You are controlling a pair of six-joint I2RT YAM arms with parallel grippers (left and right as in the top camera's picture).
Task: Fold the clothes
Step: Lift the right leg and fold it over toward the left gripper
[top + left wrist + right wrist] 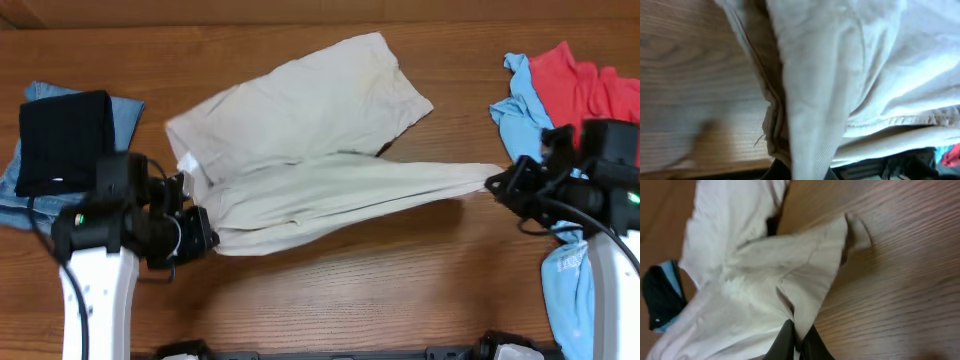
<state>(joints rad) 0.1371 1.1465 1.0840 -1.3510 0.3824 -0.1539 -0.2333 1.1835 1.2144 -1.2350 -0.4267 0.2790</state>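
Observation:
The left gripper moves outward over the far side of the waistband (197, 134) by the black garment and releases the waistband end next, since the far half of the shorts already lies spread there.
Large beige khaki shorts (300, 130) lie across the middle of the wooden table, one leg toward the back, the other stretched taut between my two grippers. My left gripper (205, 232) is shut on the waistband end; the cloth fills the left wrist view (830, 90). My right gripper (492, 182) is shut on the leg hem, seen pinched between the dark fingers (799, 342) in the right wrist view, where the shorts (750, 295) spread away. A light-blue top (525, 115) and a red top (575, 85) lie at the far right.
A folded dark navy garment (65, 140) rests on blue denim (125, 110) at the left edge. More light-blue cloth (570, 290) lies beside my right arm. Bare wood (380, 290) runs along the table's front.

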